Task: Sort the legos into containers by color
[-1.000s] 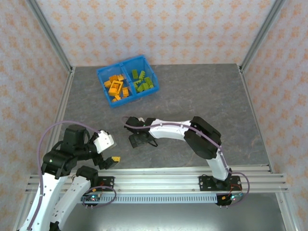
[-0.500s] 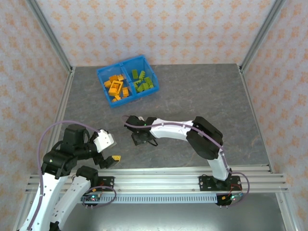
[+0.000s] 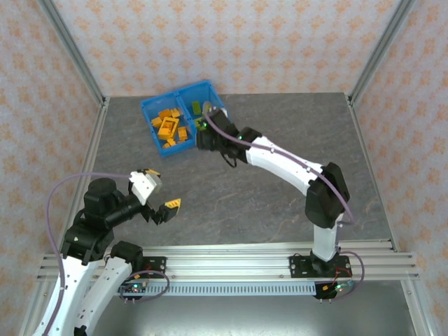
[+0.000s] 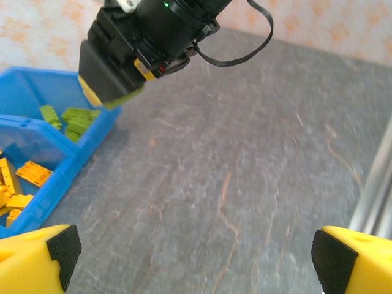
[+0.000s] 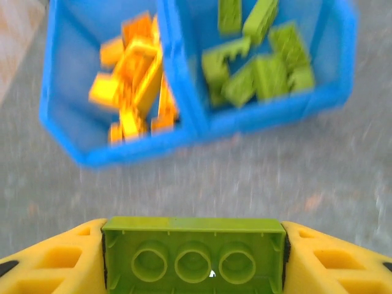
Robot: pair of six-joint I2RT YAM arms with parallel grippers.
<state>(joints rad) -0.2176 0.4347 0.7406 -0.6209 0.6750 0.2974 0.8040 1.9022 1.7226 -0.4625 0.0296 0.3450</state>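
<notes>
I should next carry the lime green brick (image 5: 193,256) outward over the blue bin's front side and release it, as the bin's matching green legos are outward of my right gripper.
My right gripper (image 3: 206,131) is shut on a lime green brick (image 5: 193,256), its hollow underside facing the wrist camera. It hovers just before the front wall of the blue bin (image 3: 175,94), by the right compartment. Orange legos (image 3: 170,127), including the hollow frame (image 5: 142,68), lie in the left compartment. Green legos (image 3: 209,116) lie in the right one. The left wrist view shows the right gripper (image 4: 116,70) above the bin's (image 4: 64,174) corner with green showing under it. My left gripper (image 3: 159,193) stands open and empty high over the near left table.
Grey stone-patterned table (image 3: 296,147) stretches right of the bin and between the arms. Metal frame posts (image 3: 73,59) rise at the back corners, and a rail (image 3: 231,255) runs along the near edge.
The right arm has swung from the table's middle up to the blue bin, carrying the green brick. The left gripper has lifted and turned slightly.
</notes>
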